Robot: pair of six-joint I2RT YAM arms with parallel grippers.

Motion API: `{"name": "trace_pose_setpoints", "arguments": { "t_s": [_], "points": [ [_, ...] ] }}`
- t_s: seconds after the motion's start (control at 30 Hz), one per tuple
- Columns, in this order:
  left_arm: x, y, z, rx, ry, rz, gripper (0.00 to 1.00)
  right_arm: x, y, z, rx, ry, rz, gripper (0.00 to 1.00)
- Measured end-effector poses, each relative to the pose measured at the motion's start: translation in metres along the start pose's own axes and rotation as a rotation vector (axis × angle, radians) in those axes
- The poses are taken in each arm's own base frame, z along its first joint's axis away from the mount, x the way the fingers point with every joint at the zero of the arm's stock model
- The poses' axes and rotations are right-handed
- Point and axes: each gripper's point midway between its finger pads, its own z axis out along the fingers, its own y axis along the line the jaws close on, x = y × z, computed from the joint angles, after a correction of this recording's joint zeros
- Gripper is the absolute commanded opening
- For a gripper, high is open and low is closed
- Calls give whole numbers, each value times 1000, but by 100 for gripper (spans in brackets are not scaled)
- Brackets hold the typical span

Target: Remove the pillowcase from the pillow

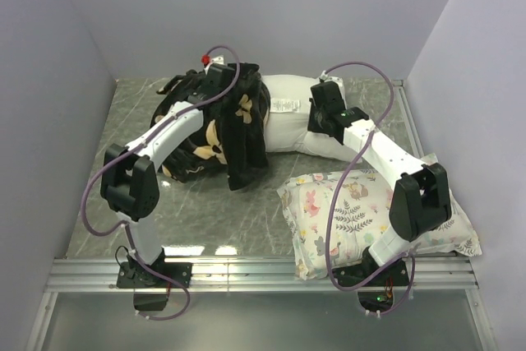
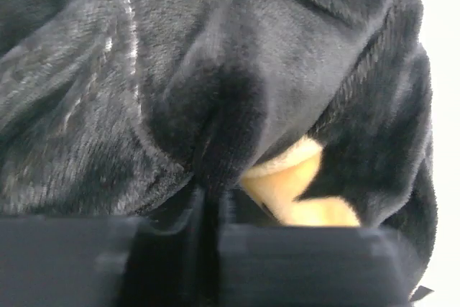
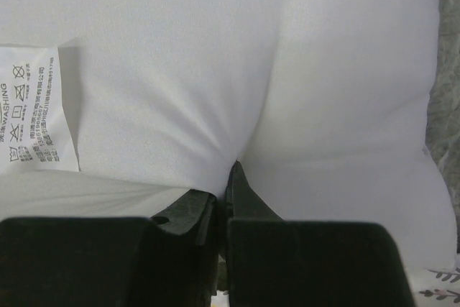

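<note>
The pillow's bare end lies to the right in the top view, away from the covering pillowcase. My right gripper next needs to move its pinch of the pillow a little that way and then release.
The black pillowcase [image 1: 234, 133] with tan flower motifs lies bunched over the left part of the plain white pillow [image 1: 288, 117] at the back of the table. My left gripper [image 1: 215, 78] is shut on a fold of the pillowcase [image 2: 215, 141], which fills the left wrist view. My right gripper [image 1: 327, 117] is shut on a pinch of the pillow [image 3: 251, 70] near its right end. The pillow's white care tag [image 3: 32, 109] hangs left of the jaws and also shows in the top view [image 1: 286, 105].
A smaller white pillow with pastel floral print [image 1: 362, 215] lies at the front right, under my right arm. Grey walls enclose the table on three sides. A metal rail [image 1: 263, 273] runs along the near edge.
</note>
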Motion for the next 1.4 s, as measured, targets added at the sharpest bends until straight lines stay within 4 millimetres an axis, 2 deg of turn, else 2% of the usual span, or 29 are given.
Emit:
{"name": "trace_pose_setpoints", "arguments": {
  "t_s": [0.13, 0.2, 0.27, 0.33, 0.4, 0.43, 0.47, 0.5, 0.53, 0.63, 0.67, 0.7, 0.77, 0.87, 0.97, 1.0, 1.07, 1.1, 1.17, 1.23, 1.27, 1.3, 1.4],
  "points": [
    [-18, 15, -2, -78, -43, -23, 1, 0, -1, 2, -5, 0, 5, 0],
    [-30, 38, -6, -126, -70, -64, 0, 1, -4, 5, -14, 4, 23, 0],
    [-42, 79, -12, -178, -93, -141, 1, 5, -10, 9, -27, 15, 46, 0],
    [-54, 143, -26, -252, -112, -258, 1, 9, -16, 12, -55, 30, 83, 0],
    [-63, 197, -43, -315, -134, -368, 0, 9, -19, 11, -88, 35, 114, 0],
    [-64, 219, -52, -338, -144, -420, 0, 8, -18, 9, -107, 36, 126, 0],
    [-64, 233, -59, -346, -143, -456, 0, 7, -16, 8, -126, 33, 133, 0],
    [-63, 238, -62, -342, -137, -475, 0, 6, -13, 6, -143, 33, 136, 0],
    [-61, 238, -64, -335, -128, -481, 0, 6, -11, 5, -154, 34, 138, 0],
    [-59, 225, -61, -273, -103, -461, 23, 6, -14, 5, -146, 36, 141, 0],
    [-58, 221, -60, -260, -99, -446, 44, 6, -15, 5, -140, 36, 141, 0],
    [-58, 216, -59, -248, -97, -421, 57, 6, -17, 5, -131, 35, 139, 0],
    [-56, 200, -59, -223, -93, -377, 77, 3, -21, 4, -107, 30, 132, 0],
    [-52, 175, -67, -204, -105, -311, 84, -3, -29, 3, -72, 16, 126, 0],
    [-43, 142, -93, -200, -162, -233, 84, -4, -34, 3, -48, 16, 123, 1],
    [-38, 131, -105, -197, -181, -210, 84, -4, -35, 2, -43, 17, 121, 9],
    [-23, 107, -133, -161, -225, -179, 86, -4, -35, 1, -38, 18, 117, 17],
    [-16, 102, -142, -147, -232, -177, 87, -5, -35, 1, -35, 16, 113, 23],
    [2, 98, -159, -132, -248, -184, 87, -6, -35, -1, -31, 14, 106, 31],
    [24, 102, -165, -142, -241, -197, 87, -8, -32, -4, -26, 10, 94, 44],
    [34, 104, -164, -148, -231, -201, 87, -11, -30, -6, -26, 4, 86, 48],
    [49, 107, -160, -158, -210, -204, 87, -14, -28, -9, -27, -7, 80, 57],
    [90, 120, -144, -199, -136, -199, 89, -22, -17, -24, -47, -47, 55, 70]
  ]
}}
